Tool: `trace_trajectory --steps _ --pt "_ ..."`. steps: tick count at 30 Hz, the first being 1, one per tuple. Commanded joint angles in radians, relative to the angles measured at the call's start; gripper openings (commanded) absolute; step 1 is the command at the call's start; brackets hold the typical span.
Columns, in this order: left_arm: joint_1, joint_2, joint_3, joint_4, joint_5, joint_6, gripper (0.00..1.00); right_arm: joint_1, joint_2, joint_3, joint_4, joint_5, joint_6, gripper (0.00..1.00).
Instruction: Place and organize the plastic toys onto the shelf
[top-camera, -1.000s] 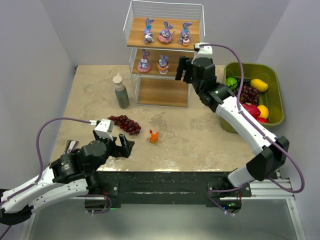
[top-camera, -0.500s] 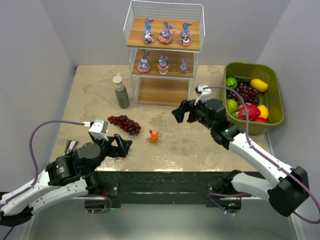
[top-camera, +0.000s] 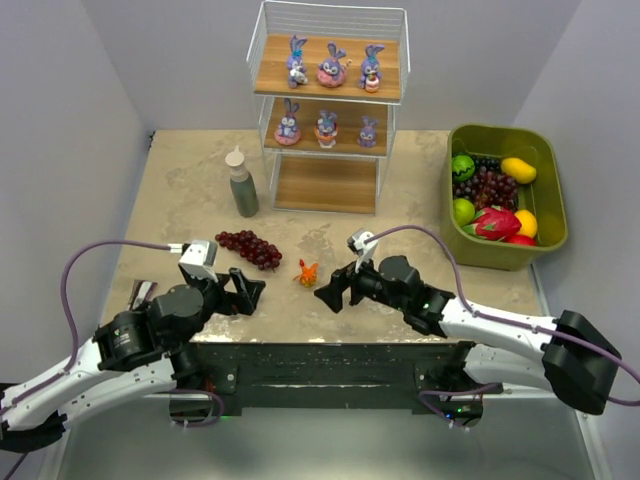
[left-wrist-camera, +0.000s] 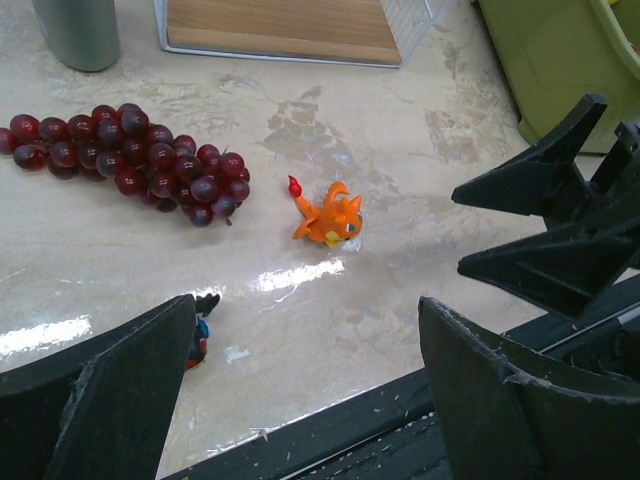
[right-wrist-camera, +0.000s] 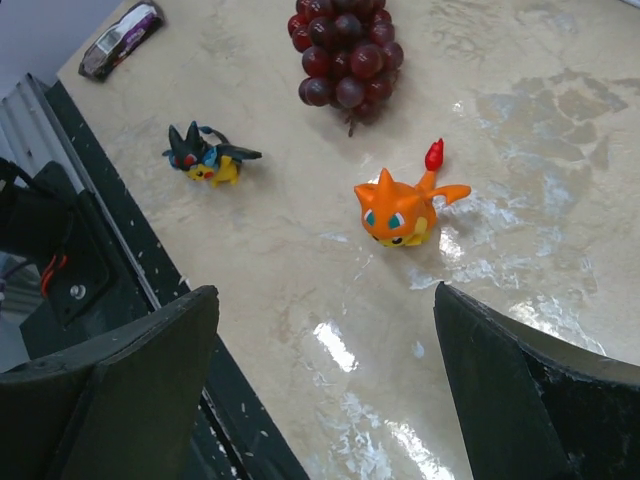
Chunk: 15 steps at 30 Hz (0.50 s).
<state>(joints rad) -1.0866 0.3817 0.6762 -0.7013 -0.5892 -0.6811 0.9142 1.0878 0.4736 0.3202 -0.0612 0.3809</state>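
My right gripper is open and needs to go down and to the left in the top view next, around the orange creature's head (top-camera: 310, 274) (right-wrist-camera: 393, 205), because that side of the creature faces the gripper's fingers.
The shelf (top-camera: 325, 185) stands at the back of the table. Three bunnies (top-camera: 332, 66) stand on its top board and three more (top-camera: 326, 128) on the middle board. The orange creature (top-camera: 308, 272) (left-wrist-camera: 330, 214) (right-wrist-camera: 400, 212) lies on the table between both grippers. My right gripper (top-camera: 335, 287) (right-wrist-camera: 325, 295) hovers open just right of it, nothing between its fingers. My left gripper (top-camera: 248, 292) (left-wrist-camera: 305, 330) is open and empty to its left. The black-eared toy creature (right-wrist-camera: 205, 155) (left-wrist-camera: 200, 335) lies beside the left finger, near the front edge.
A dark red grape bunch (top-camera: 250, 248) (left-wrist-camera: 130, 155) (right-wrist-camera: 345, 50) lies behind the orange creature. A grey-green bottle (top-camera: 241, 183) stands left of the shelf. An olive bin (top-camera: 495, 255) of fruit sits at the right. A small wrapper (top-camera: 140, 293) lies at the front left.
My right arm has swung from the shelf's middle board down to the table beside the orange creature, leaving a third bunny on that board. The left arm shifted only slightly.
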Motion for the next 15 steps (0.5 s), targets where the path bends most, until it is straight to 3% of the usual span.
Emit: trace_trajectory --steps 1,15 --pt "0.001 0.025 0.002 0.014 -0.031 -0.021 0.97 0.032 0.058 -0.041 0.21 0.058 -0.065 0.91" --pt "0.001 0.034 0.006 0.006 -0.034 -0.023 0.97 0.104 0.363 -0.021 0.44 0.244 -0.036 0.88"
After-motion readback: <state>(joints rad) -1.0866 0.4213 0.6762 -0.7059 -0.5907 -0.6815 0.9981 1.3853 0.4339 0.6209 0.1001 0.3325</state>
